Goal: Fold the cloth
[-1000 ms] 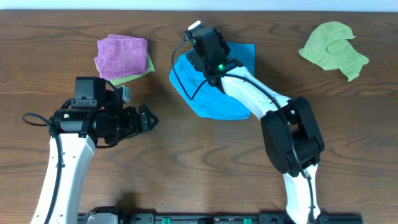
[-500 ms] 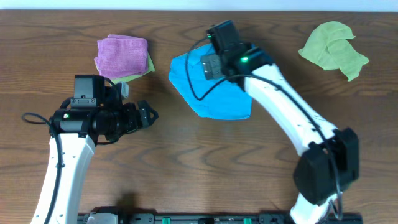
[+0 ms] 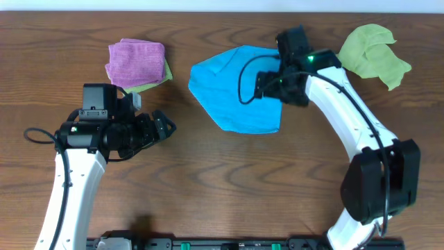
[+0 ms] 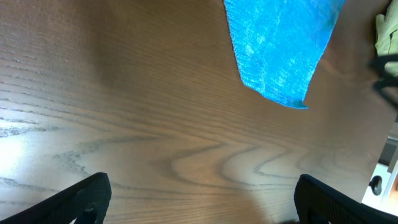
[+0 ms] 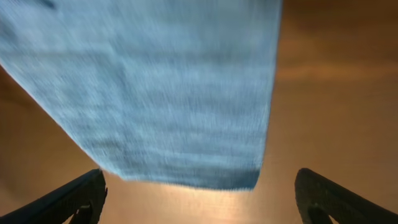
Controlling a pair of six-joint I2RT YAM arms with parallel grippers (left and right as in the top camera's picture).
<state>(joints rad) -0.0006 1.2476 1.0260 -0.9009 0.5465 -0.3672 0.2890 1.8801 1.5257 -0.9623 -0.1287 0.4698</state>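
Next, with the cloth's near corner between its open fingers, my right gripper lowers onto the cloth's side edge (image 3: 279, 125) (image 5: 256, 171) beside that corner and closes.
The sky-blue cloth (image 3: 232, 90) lies flat on the wooden table, folded into a rough wedge. It also shows in the left wrist view (image 4: 280, 46) and in the right wrist view (image 5: 161, 87). My right gripper (image 3: 262, 85) hovers over the cloth's right edge, open and empty; its fingertips (image 5: 199, 199) stand wide apart just off the cloth's edge. My left gripper (image 3: 163, 128) is open and empty, to the left of the cloth and apart from it; its fingertips (image 4: 199, 199) show over bare wood.
A purple cloth (image 3: 135, 62) lies on a yellow-green cloth (image 3: 166, 71) at the back left. A crumpled yellow-green cloth (image 3: 371, 54) lies at the back right, close to the right arm.
My right gripper has moved right across the blue cloth, from its upper left part to its right edge. The cloth now lies flatter, with more of it uncovered. The left arm has barely moved.
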